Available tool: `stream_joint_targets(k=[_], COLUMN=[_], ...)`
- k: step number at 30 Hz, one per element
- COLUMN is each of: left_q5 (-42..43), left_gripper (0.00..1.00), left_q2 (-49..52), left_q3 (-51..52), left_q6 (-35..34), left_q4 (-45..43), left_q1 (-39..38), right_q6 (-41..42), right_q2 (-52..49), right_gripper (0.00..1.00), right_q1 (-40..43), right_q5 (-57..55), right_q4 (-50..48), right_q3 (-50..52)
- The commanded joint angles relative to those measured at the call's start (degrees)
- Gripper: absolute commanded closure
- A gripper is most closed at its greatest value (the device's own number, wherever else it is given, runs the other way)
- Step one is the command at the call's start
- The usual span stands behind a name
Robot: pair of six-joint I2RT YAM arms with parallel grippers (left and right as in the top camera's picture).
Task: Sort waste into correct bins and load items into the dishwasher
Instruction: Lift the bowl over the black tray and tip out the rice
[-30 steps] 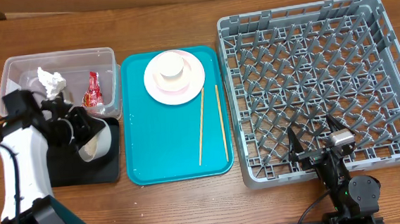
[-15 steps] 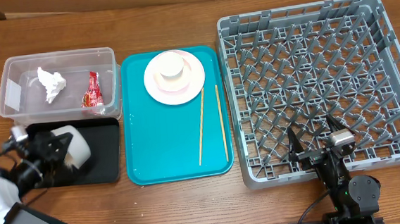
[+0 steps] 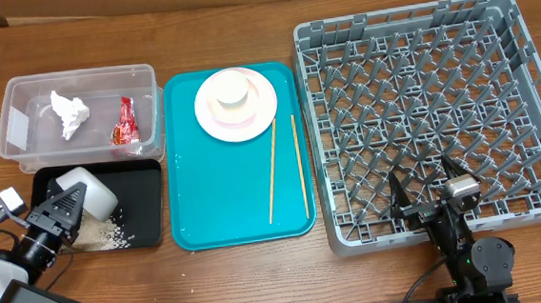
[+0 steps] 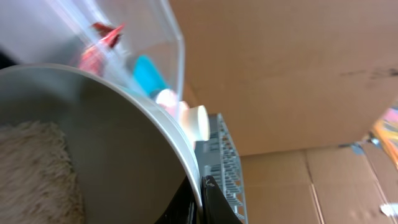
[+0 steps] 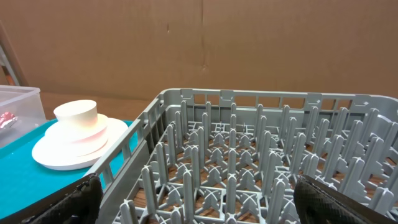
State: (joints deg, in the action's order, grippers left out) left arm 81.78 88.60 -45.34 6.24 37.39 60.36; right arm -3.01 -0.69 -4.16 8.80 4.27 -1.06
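Note:
The bowl [image 3: 89, 191] should go to the bare near area of the teal tray, so my left gripper will swing to its right in the overhead view. It will then level the bowl, lower it and release.
My left gripper [image 3: 67, 200] is shut on the rim of the white bowl [image 3: 89, 191], held tipped over the black tray [image 3: 145, 194]; its fingers [image 4: 200, 200] pinch the bowl's rim [image 4: 124, 143]. Loose white rice [image 3: 105, 237] lies in the tray. The clear tub [image 3: 75, 81] holds the tissue wad [image 3: 70, 112] and red wrapper [image 3: 126, 122]. The pink plate [image 3: 236, 104] with a white cup [image 3: 233, 90] on it and two chopsticks [image 3: 273, 168] lie on the teal tray [image 3: 190, 195]. My right gripper [image 3: 429, 190] is open over the grey rack [image 3: 430, 112], near its front edge.
The wooden table [image 3: 259, 267] shows in front of the trays. A cardboard wall [image 5: 199, 43] stands behind the rack. The rack's pegs [image 5: 249, 174] lie just beneath my right fingers.
My left arm has swung from near the tub down to the front left. The bowl has tipped over the black tray and rice now lies in it. The right arm has not moved.

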Motion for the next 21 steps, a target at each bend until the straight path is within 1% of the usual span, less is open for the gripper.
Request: stream_joint_targets(k=[1, 10, 14, 18, 21], left_q5=[8.48, 8.85, 8.85, 8.85, 8.87], left_gripper=[0.96, 0.96, 0.96, 0.96, 0.96], left_q2=[-1.4, -1.36, -1.36, -1.36, -1.36], left_q3=[0.39, 0.39, 0.39, 0.39, 0.39], left_q6=[1.49, 0.83, -7.78, -9.2, -9.92], left_q4=[-1.31, -1.46, -1.51, -2.84, -1.6], left_q1=[-1.05, -3.82, -5.09, -5.22, -5.33], right_q6=[-0.02, -0.02, -0.04, -0.02, -0.04], right_q2=[0.52, 0.52, 0.52, 0.52, 0.52], right_gripper=[0.0, 0.0, 0.0, 0.0, 0.0], right_q1=[0.17, 0.17, 0.17, 0.17, 0.17], right_q5=[0.31, 0.28, 0.31, 0.31, 0.31], right_q4=[-0.31, -0.28, -0.28, -0.28, -0.31], right_q3=[0.61, 0.61, 0.61, 0.61, 0.61])
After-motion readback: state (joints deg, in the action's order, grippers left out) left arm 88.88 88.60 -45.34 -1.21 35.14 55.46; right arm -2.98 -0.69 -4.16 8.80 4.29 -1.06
